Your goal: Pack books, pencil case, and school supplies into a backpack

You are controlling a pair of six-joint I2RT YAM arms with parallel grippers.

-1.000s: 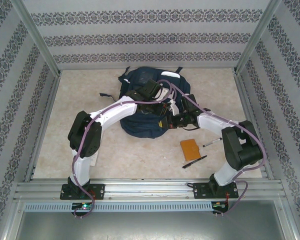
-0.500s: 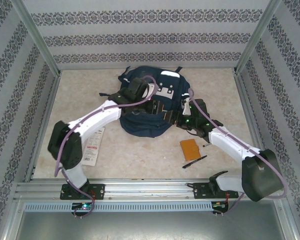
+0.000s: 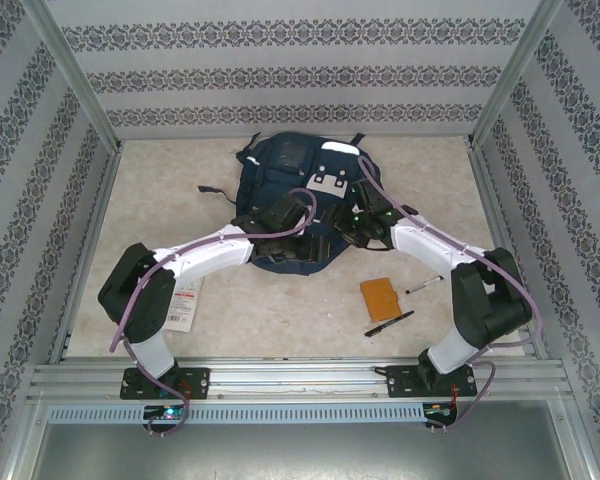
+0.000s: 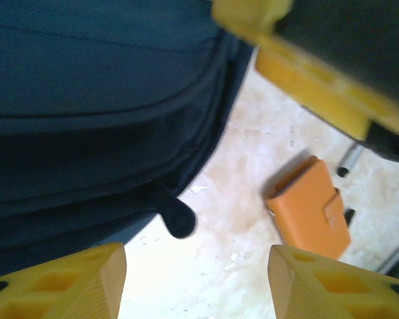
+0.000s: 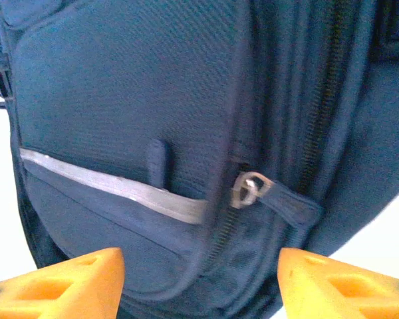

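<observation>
My left gripper moves down over the backpack's near edge onto the thin dark zipper pull (image 4: 178,216) next, since its rounded tip sticks out free past the cloth.
The navy backpack (image 3: 298,185) lies flat at the table's middle, white patch (image 3: 330,180) facing up. My left gripper (image 3: 305,246) hangs open over its near edge; in the left wrist view (image 4: 196,286) nothing is between the fingers, with a zipper tab (image 4: 179,219) just beyond. My right gripper (image 3: 337,226) is open above the bag's right side; in the right wrist view (image 5: 199,279) it faces a metal zipper pull (image 5: 251,187) and a pale stripe (image 5: 113,183). The orange notebook (image 3: 380,298), black pen (image 3: 390,323) and white packet (image 3: 185,300) lie on the table.
A second pen (image 3: 423,285) lies right of the orange notebook. A loose strap (image 3: 215,189) trails left of the backpack. Patterned walls and metal posts (image 3: 75,80) enclose the table, and a rail (image 3: 300,375) runs along the near edge.
Both grippers went from shut to open. The left gripper moved from the bag's top toward its near edge, and the right arm swung out and back to the bag's right side.
</observation>
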